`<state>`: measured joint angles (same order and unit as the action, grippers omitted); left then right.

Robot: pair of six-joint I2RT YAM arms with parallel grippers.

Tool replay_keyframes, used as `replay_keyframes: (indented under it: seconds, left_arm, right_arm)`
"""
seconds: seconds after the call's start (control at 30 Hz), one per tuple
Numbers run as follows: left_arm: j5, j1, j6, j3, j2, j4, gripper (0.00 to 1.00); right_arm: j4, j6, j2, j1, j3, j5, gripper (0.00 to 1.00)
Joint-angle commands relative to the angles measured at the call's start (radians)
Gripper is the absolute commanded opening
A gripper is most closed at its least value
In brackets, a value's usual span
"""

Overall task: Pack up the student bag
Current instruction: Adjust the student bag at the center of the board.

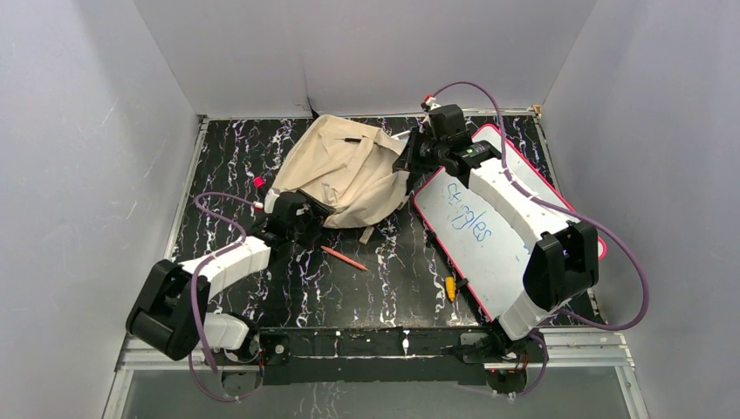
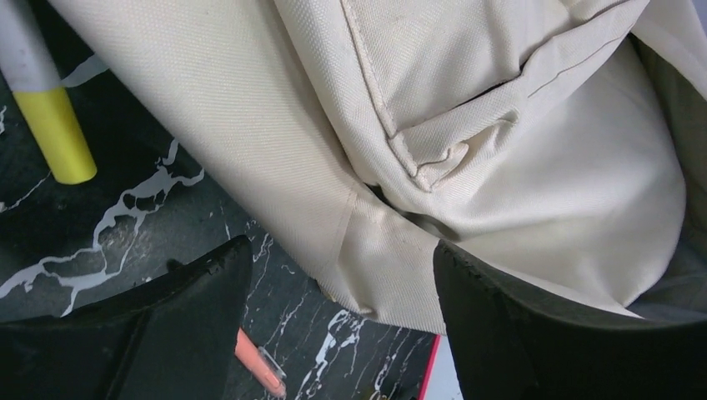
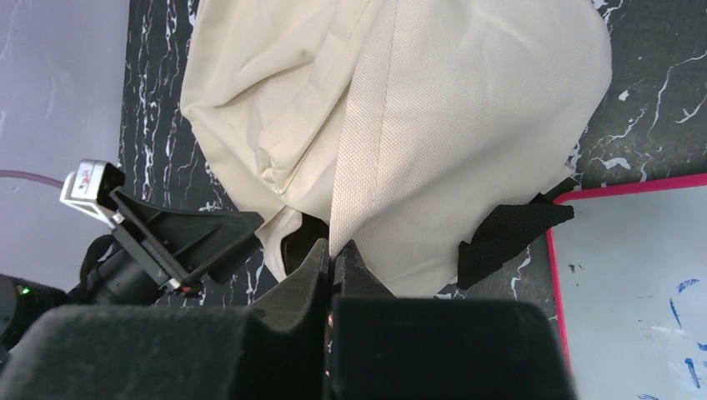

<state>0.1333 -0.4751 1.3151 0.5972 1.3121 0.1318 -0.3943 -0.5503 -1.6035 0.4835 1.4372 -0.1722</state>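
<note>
The tabletop [image 1: 387,250] beside the orange pen is bare, back toward the robot's base from the right gripper. The robot needs to pull the fold there to straighten the crumpled bag, and then let go.
The student bag [image 1: 345,170], cream fabric, lies crumpled at the back middle of the black marbled table. My right gripper [image 1: 410,161] is at the bag's right edge. In the right wrist view it [image 3: 332,254] is shut, pinching a fold of the bag's cloth [image 3: 433,108], with a black strap [image 3: 508,237] just to the right. My left gripper [image 1: 301,214] is at the bag's near left corner. In the left wrist view it [image 2: 342,258] stands open, and a corner of the bag [image 2: 467,125] hangs between the wide-apart fingers [image 2: 167,325] without being gripped.
A pink-framed whiteboard [image 1: 489,236] with blue writing lies right of the bag, under the right arm. An orange pen [image 1: 343,257] lies in front of the bag. A yellow-tipped marker [image 2: 50,117] lies left of the bag, and a small yellow thing [image 1: 450,286] sits by the whiteboard's near edge. White walls enclose the table.
</note>
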Motion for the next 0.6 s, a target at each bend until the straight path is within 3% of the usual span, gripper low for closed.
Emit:
replay_keyframes:
  seconds: [0.0, 0.4, 0.57]
  left_arm:
    - [0.016, -0.003, 0.003, 0.027, 0.052, 0.072, 0.69]
    - [0.040, 0.040, -0.169, 0.101, 0.045, 0.043, 0.09]
    - [-0.049, 0.102, -0.313, 0.184, 0.050, -0.004, 0.01]
  right_arm:
    - [0.058, -0.028, 0.075, -0.003, 0.055, -0.075, 0.00]
    - [-0.025, -0.065, 0.195, 0.033, -0.012, -0.147, 0.00]
    - [-0.072, -0.094, 0.268, 0.125, -0.072, -0.100, 0.00]
